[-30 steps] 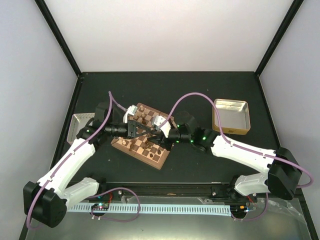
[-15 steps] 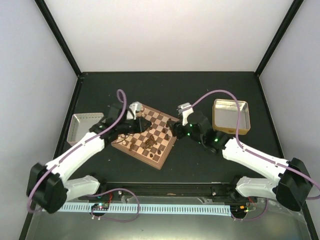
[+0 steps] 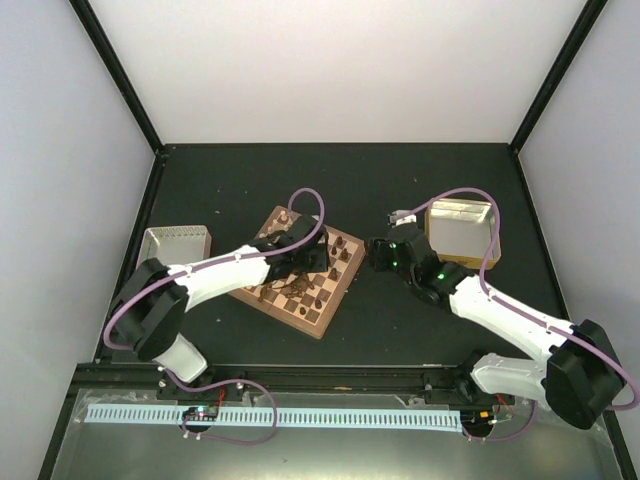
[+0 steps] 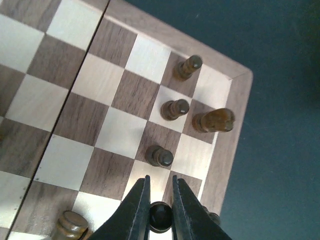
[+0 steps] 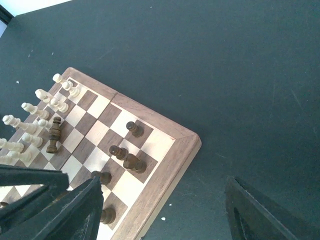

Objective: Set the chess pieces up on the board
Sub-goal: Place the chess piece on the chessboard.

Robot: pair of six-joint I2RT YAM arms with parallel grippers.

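Note:
The pale square next in the row [image 4: 146,176] of dark pawns stands empty, so the left gripper needs to lower onto that square next and release the held pawn there.
The board [image 3: 312,322] lies tilted at mid-table with pale and dark chess pieces on it. My left gripper [image 3: 322,262] reaches over the board's right corner. In the left wrist view it [image 4: 160,179] is shut on a dark pawn [image 4: 160,218] just above a square by the border [image 4: 235,145]. Dark pieces [image 4: 175,108] stand ahead of it, a larger one [image 4: 214,120] among them. My right gripper [image 3: 374,255] is open and empty, off the board's right edge. The right wrist view shows its jaws wide apart [image 5: 165,210], the dark pieces [image 5: 134,162] and pale pieces [image 5: 37,95].
A gold metal tray [image 3: 462,232] stands at the right, behind the right arm. A silver tray [image 3: 175,245] sits left of the board. Black side rails enclose the dark tabletop. A lone dark piece [image 5: 54,134] lies on its side near the pale rows.
My left arm swung right across the board to its right corner with the pawn. My right arm drew back off the board toward the gold tray.

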